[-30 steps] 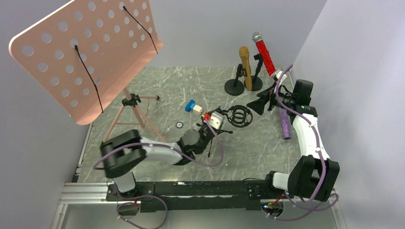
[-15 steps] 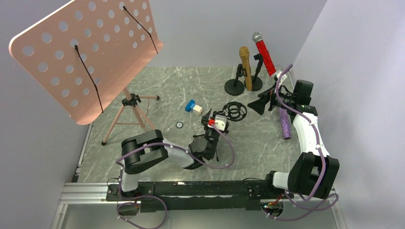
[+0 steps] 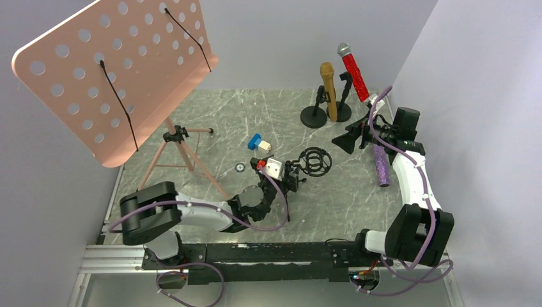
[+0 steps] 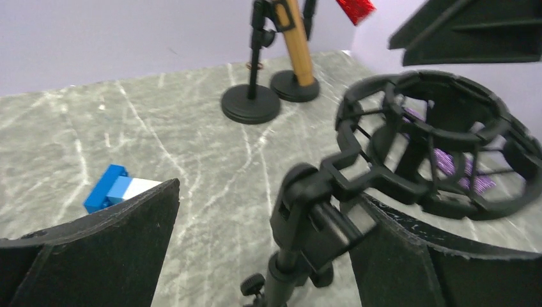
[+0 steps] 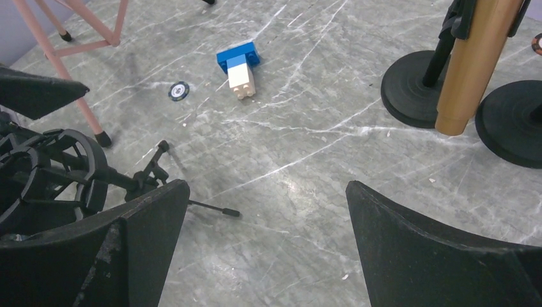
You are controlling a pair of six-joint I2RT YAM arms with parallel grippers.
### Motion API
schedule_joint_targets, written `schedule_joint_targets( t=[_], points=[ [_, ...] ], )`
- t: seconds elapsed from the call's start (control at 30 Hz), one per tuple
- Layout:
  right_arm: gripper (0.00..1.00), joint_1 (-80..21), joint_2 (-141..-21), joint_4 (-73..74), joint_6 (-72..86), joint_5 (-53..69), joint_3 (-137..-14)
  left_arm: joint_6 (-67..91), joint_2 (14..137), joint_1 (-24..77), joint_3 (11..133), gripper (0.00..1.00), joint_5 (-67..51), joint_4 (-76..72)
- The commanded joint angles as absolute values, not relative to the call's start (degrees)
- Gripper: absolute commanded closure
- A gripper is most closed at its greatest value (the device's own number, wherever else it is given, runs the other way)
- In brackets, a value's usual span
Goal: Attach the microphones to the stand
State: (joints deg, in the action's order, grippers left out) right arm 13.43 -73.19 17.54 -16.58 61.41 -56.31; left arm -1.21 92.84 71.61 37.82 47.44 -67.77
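The purple microphone is below my right gripper and to its right in the top view, so I will move that way and down around its handle's far part (image 3: 379,151).
The gold microphone (image 3: 328,89) and the red glitter microphone (image 3: 353,73) stand in black desk stands (image 3: 313,116) at the back. The purple glitter microphone (image 3: 381,165) lies flat on the table at the right. A black stand with a ring-shaped shock mount (image 3: 314,160) is upright mid-table. My left gripper (image 3: 292,179) is open around its post (image 4: 300,256), which sits close to the right finger (image 4: 447,268). My right gripper (image 3: 348,139) hangs open over bare table (image 5: 268,243), between the shock mount and the purple microphone.
A pink perforated music stand (image 3: 115,70) on a tripod fills the left. A blue-and-white brick (image 3: 259,144) and a small round chip (image 3: 240,167) lie mid-table. Walls close in at the back and right.
My left gripper's jaws have spread from nearly shut to wide open around the shock-mount stand's post, and the left arm has swung. The right arm has not moved.
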Motion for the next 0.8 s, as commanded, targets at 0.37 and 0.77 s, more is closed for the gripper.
schedule_joint_targets(
  t=[0.37,0.77],
  points=[
    [0.0,14.2,-73.4,17.9,-18.8,60.5,-58.4,16.2,74.6,69.9,33.8,0.01,16.6,-28.8],
    [0.0,25.7,-72.4,14.3,-13.0,51.7,-57.5,23.5,59.3,55.2,29.7,0.01,-18.1,-21.9]
  ],
)
